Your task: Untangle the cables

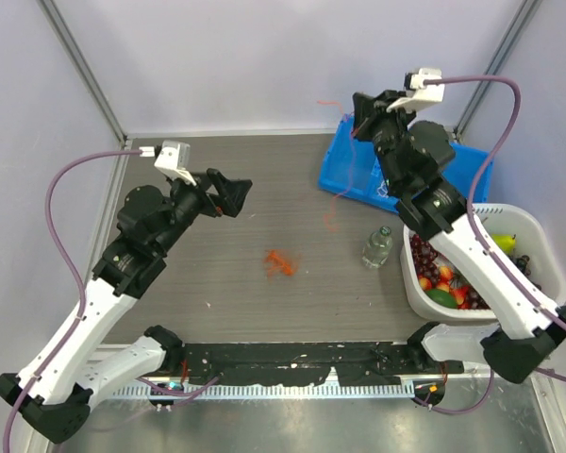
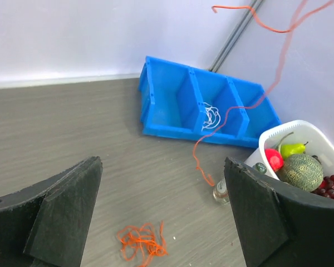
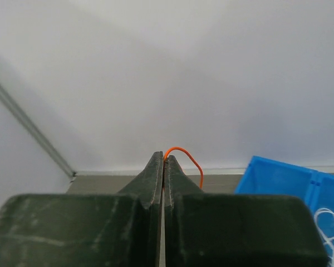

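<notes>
I will next move the orange cable in my right gripper away from my base, and then down over the bin's empty section nearest the cable clump (image 1: 348,163) (image 3: 276,181).
A loose clump of orange cables (image 1: 281,262) lies on the grey table in front of my left gripper (image 1: 228,195). In the left wrist view the clump (image 2: 140,242) shows on the table below the open gripper (image 2: 161,164), whose jaws stand wide apart with nothing between them. My right gripper (image 1: 358,113) is raised over the table, short of the blue bin, and shut on one orange cable (image 3: 184,149), which loops out of its fingertips (image 3: 164,156). That cable (image 2: 194,152) hangs down, its lower end near the bottle. White cables (image 2: 211,117) lie in the bin's middle compartment.
The blue three-compartment bin (image 1: 344,175) sits at the back right. A small clear bottle (image 1: 379,247) stands beside a white basket (image 1: 533,226) of fruit on the right. Frame posts rise at the back corners.
</notes>
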Controlling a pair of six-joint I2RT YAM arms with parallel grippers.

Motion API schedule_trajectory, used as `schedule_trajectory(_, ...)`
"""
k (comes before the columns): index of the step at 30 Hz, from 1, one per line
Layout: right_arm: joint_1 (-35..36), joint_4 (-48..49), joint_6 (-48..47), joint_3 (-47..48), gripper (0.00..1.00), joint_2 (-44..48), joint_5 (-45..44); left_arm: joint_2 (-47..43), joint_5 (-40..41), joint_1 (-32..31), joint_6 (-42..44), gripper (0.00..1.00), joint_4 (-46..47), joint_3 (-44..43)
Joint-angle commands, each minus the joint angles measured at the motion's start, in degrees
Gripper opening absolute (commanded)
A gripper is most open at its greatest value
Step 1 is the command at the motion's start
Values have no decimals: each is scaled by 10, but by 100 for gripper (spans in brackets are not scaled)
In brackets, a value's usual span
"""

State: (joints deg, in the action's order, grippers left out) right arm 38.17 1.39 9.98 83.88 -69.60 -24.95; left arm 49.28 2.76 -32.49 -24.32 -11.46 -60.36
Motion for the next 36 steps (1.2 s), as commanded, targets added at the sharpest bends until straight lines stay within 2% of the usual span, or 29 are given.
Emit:
schedule_trajectory(1,-80,41,33,41,1,-41,27,19,-42,2,82,94,-14,-30)
schedule_trajectory(5,-157,36,51,80,1,-93,60,10,-16,1,110,93,-1,15)
schedule_trajectory(15,-234,45,7,174,1,-238,70,-16,20,1,138,92,14,60)
schedule_trajectory(18,-239,58,14,137,0,-256,64,-16,25,1,141,91,12,60)
schedule_trajectory(23,-239,67,64,54,1,-276,117,-15,23,1,137,91,14,61)
schedule_trajectory(29,-239,70,127,-42,1,-278,118,-12,20,1,133,91,14,62)
schedule_trajectory(32,-239,75,130,-52,1,-293,115,-11,20,1,132,91,14,62)
schedule_trajectory(36,-239,59,107,-21,1,-329,100,-12,22,1,133,91,14,62)
